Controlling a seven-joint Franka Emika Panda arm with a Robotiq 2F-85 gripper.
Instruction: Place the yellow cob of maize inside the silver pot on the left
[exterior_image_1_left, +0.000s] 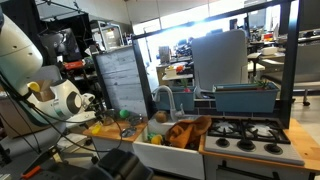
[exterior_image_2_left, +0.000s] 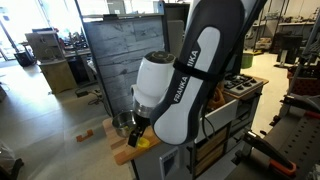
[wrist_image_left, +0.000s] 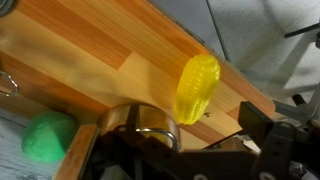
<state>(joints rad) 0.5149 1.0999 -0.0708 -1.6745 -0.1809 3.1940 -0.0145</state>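
Note:
My open fingers straddle the yellow cob, so my gripper will next go down onto its end by the pot (exterior_image_1_left: 97, 128).
The yellow cob of maize (wrist_image_left: 197, 87) lies on the wooden counter (wrist_image_left: 110, 50), free of the gripper. It also shows in an exterior view (exterior_image_2_left: 143, 142), at the counter's near end. The silver pot (wrist_image_left: 140, 122) stands right beside it, with its rim at the lower middle of the wrist view, and it appears in an exterior view (exterior_image_2_left: 122, 123) too. My gripper (wrist_image_left: 200, 138) hovers over the pot's edge and the cob. One dark finger shows at the right, set wide, and nothing is between the jaws. The arm (exterior_image_2_left: 190, 70) hides most of the gripper in that exterior view.
A green toy (wrist_image_left: 48, 135) lies left of the pot. The toy kitchen has a sink (exterior_image_1_left: 160, 150) holding an orange-brown heap (exterior_image_1_left: 187, 130). A stove (exterior_image_1_left: 245, 135) stands beside it, with a blue bin (exterior_image_1_left: 245, 97) behind.

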